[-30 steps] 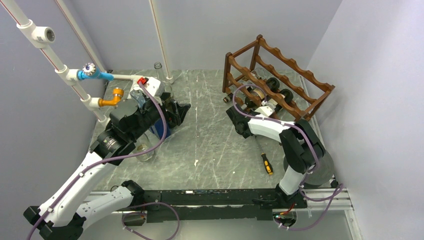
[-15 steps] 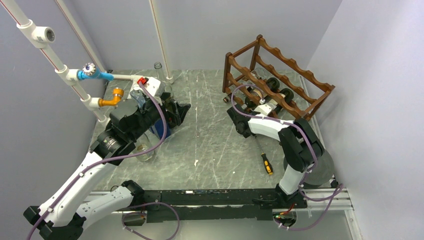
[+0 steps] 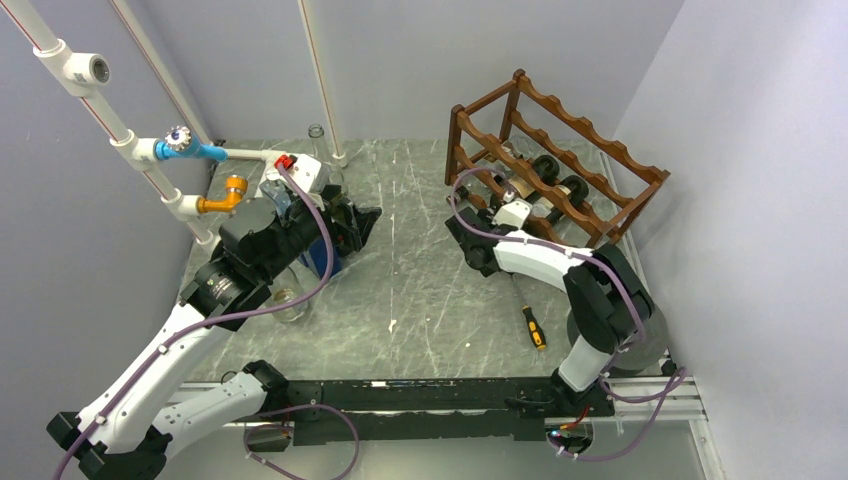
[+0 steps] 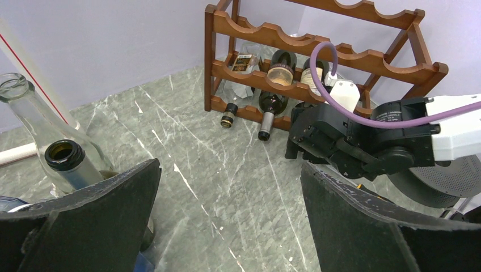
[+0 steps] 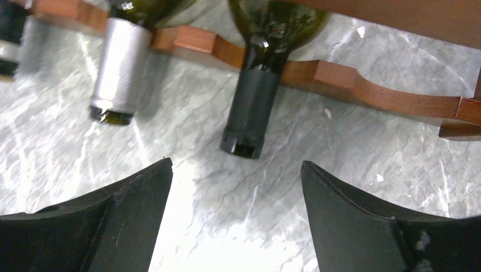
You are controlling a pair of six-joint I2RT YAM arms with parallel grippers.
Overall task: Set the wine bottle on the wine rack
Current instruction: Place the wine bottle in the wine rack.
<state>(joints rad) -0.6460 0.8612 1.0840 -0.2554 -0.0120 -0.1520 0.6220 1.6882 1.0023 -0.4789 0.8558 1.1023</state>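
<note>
My left gripper swings to the left in the wrist view next, tipping down onto the dark-mouthed bottle's neck, which stands outside its fingers on that side.
The dark reddish-brown wine rack stands at the back right of the table. A green wine bottle with a black capsule on its neck lies in the rack, its neck sticking out over the lower scalloped rail. My right gripper is open just in front of that bottle's mouth and touches nothing. In the top view it sits at the rack's near left corner. My left gripper is open and empty over the table, far left of the rack.
A silver-capped bottle lies beside the black-capped one. A clear bottle and a dark-mouthed bottle stand by my left finger. A yellow-handled screwdriver lies near the right arm's base. White pipes run along the left wall.
My right gripper has opened, let go of the bottle neck, and drawn back slightly left from the rack. The left arm has not moved.
</note>
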